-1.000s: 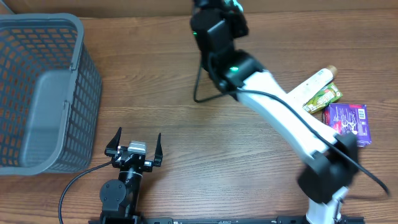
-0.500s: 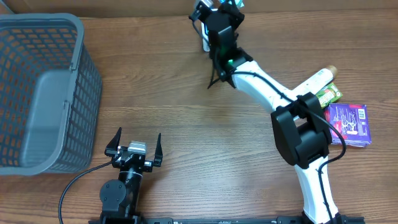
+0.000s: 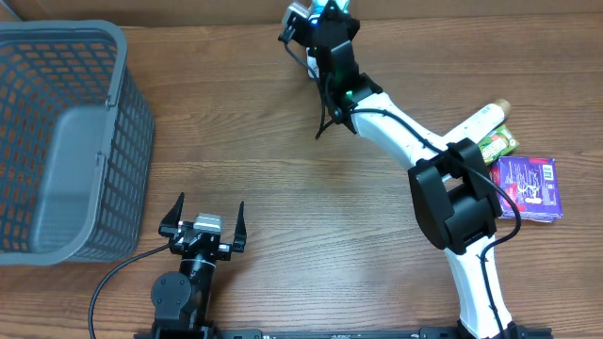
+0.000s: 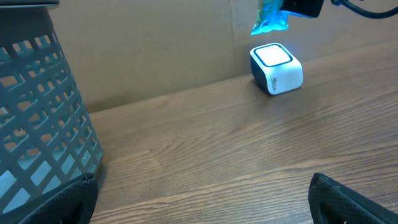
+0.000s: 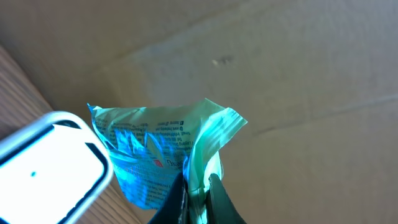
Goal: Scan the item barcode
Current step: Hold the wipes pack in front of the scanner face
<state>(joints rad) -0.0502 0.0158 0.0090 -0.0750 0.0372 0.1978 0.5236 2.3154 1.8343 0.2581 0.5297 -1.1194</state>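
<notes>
My right gripper is holding the packet and will next swing back and to the right in the overhead view. It will release the packet beside the white tube, because the other items are there.
The item is a crinkled pale-green packet (image 5: 163,148) with printed text, lit blue. My right gripper (image 5: 198,186) is shut on its folded edge and holds it in the air just above and beside the white cube scanner (image 5: 48,163). In the left wrist view the packet (image 4: 270,15) hangs over the scanner (image 4: 277,67), whose top window glows. From overhead the right gripper (image 3: 325,11) is at the table's far edge. No barcode is discernible. My left gripper (image 3: 209,203) rests near the front edge, open and empty, with bare wood between its fingers (image 4: 348,202).
A grey mesh basket (image 3: 66,141) stands at the left, close to the left gripper (image 4: 199,186). At the right lie a purple packet (image 3: 528,186), a green packet (image 3: 490,149) and a white tube (image 3: 476,122). A cardboard wall (image 4: 155,43) backs the table.
The right arm has stretched toward the far edge and carried the packet over the scanner, then edged slightly left. The left arm has not moved.
</notes>
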